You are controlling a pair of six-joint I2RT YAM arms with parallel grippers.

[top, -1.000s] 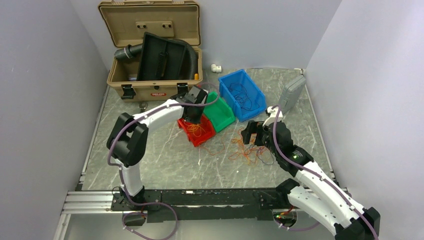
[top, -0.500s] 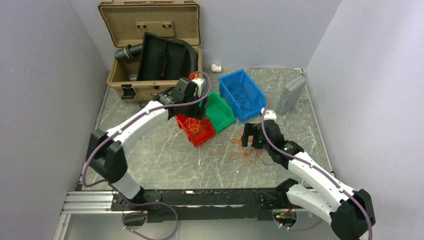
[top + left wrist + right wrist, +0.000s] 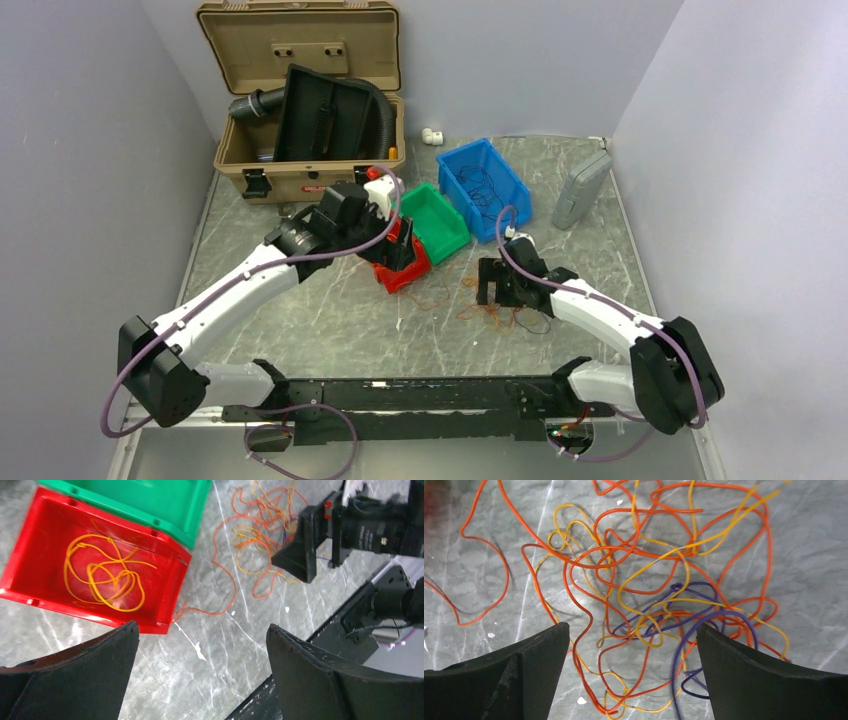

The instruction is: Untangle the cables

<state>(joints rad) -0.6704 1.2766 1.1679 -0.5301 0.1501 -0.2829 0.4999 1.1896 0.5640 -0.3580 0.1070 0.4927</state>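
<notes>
The left gripper needs to move toward the tangle next and down onto the stray orange piece of cable, since that piece lies below it, to its right in the top view.
The cables (image 3: 505,312) lie as a loose tangle on the marble table: orange and yellow strands (image 3: 596,566) with a purple wire (image 3: 689,586) running through them. My right gripper (image 3: 632,626) hovers open just above this tangle, fingers either side of it, gripping nothing; in the top view my right gripper (image 3: 490,285) is over the middle of the heap. A coil of yellow-orange cable (image 3: 107,575) rests inside the red bin (image 3: 405,275). My left gripper (image 3: 201,627) is open and empty above bare table beside the red bin's (image 3: 85,607) near wall.
A green bin (image 3: 435,220) and a blue bin (image 3: 462,160) holding dark wires stand behind the red one. A tan case (image 3: 300,185) with a black corrugated hose (image 3: 385,110) is at the back left. A grey box (image 3: 582,188) lies at the right.
My left gripper went from shut to open, rose off the red bin and drew back towards the left; the yellow-orange coil lies in the bin. My right gripper came down, low over the tangle.
</notes>
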